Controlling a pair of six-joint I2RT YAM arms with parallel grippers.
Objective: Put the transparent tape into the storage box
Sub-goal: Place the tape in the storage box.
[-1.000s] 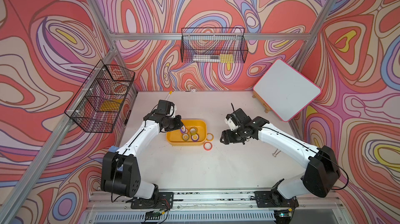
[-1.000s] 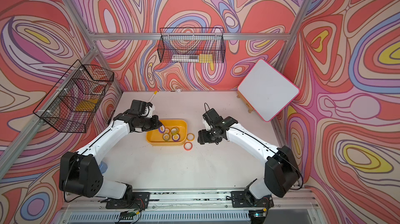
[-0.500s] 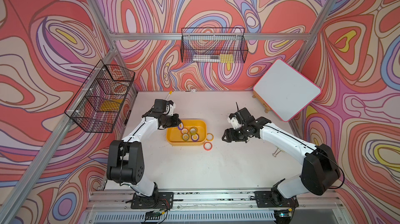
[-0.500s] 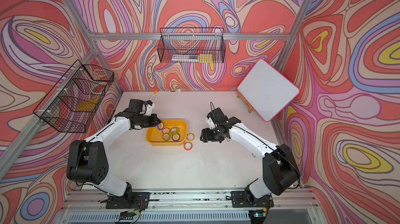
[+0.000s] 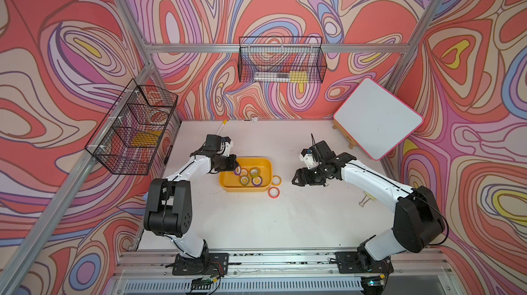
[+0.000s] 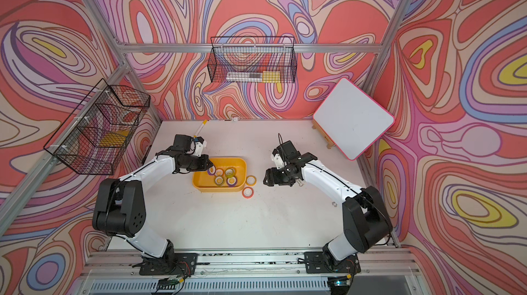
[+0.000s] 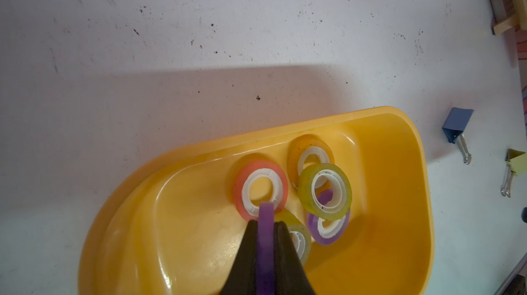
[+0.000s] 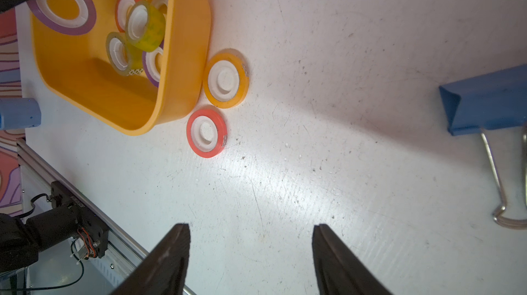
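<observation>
The purple one is above bare bottom at the box's end [image 7: 206, 229], so next I need to lower my left gripper, moving slightly away from the red-orange roll, and release the purple roll there.
The storage box [image 5: 226, 181] [image 6: 199, 182] is a shallow yellow-orange tray at the table's middle. My left gripper [image 5: 235, 168] [image 7: 265, 223] hangs over its left end, shut on a purple transparent tape roll [image 7: 266, 213] [image 8: 64, 8] held on edge. Several rolls lie in the box [image 7: 185, 236]: red-orange [image 7: 261, 188], yellow [image 7: 310, 156], olive [image 7: 325, 191], purple [image 7: 328, 228]. Two rolls lie on the table against its right end, yellow-orange [image 5: 276, 179] [image 8: 226, 79] and red-orange [image 5: 273, 192] [image 8: 206, 133]. My right gripper [image 5: 295, 179] [image 8: 251, 230] stands open and empty just right of them.
A blue binder clip [image 8: 484, 102] [image 7: 456, 125] lies under my right arm, a yellow one [image 7: 514, 162] beside it. A tilted whiteboard [image 5: 376, 118] stands at the back right. Black wire baskets hang on the back wall [image 5: 281, 62] and the left wall [image 5: 134, 128].
My left arm's shoulder and elbow have swung back from the front edge, while its gripper has kept the purple roll over the box. The right gripper has barely shifted.
</observation>
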